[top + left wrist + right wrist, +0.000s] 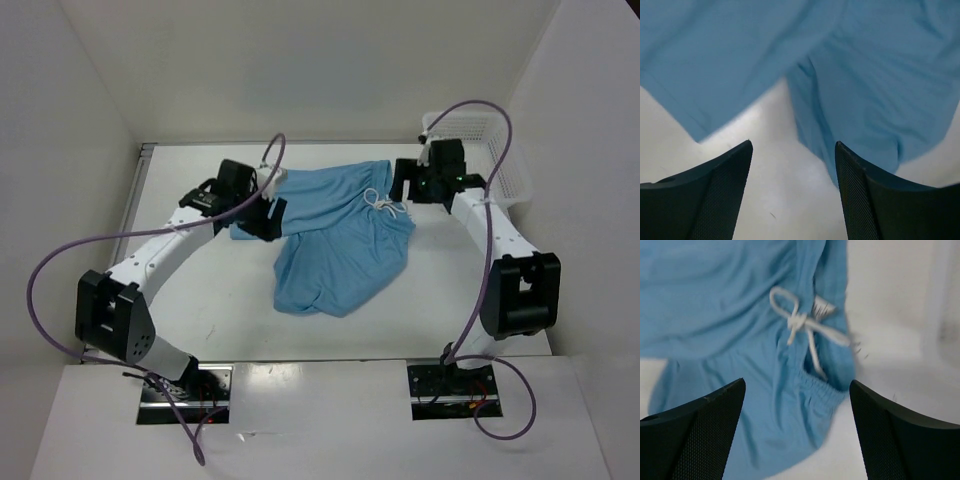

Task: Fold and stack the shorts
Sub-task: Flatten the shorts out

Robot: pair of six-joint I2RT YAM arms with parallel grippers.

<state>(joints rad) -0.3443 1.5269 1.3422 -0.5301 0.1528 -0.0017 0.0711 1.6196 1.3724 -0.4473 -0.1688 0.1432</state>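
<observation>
My right gripper needs to move down next and ease slightly back onto the bunched near end of the gathered waistband, which lies below its open fingers.
The light blue shorts point(335, 235) lie crumpled on the white table, folded roughly over themselves, with the white drawstring point(382, 204) near their right edge. My left gripper point(268, 212) hangs at the shorts' left edge, open, with bare table and an edge of blue fabric between its fingers; more blue fabric point(875, 90) lies just ahead of it. My right gripper point(405, 185) is at the shorts' upper right, open above the gathered waistband point(822, 390) and drawstring bow point(802, 325), holding nothing.
A white mesh basket point(495, 150) stands at the back right, close behind the right arm. White walls close in the table on the left, back and right. Purple cables loop from both arms.
</observation>
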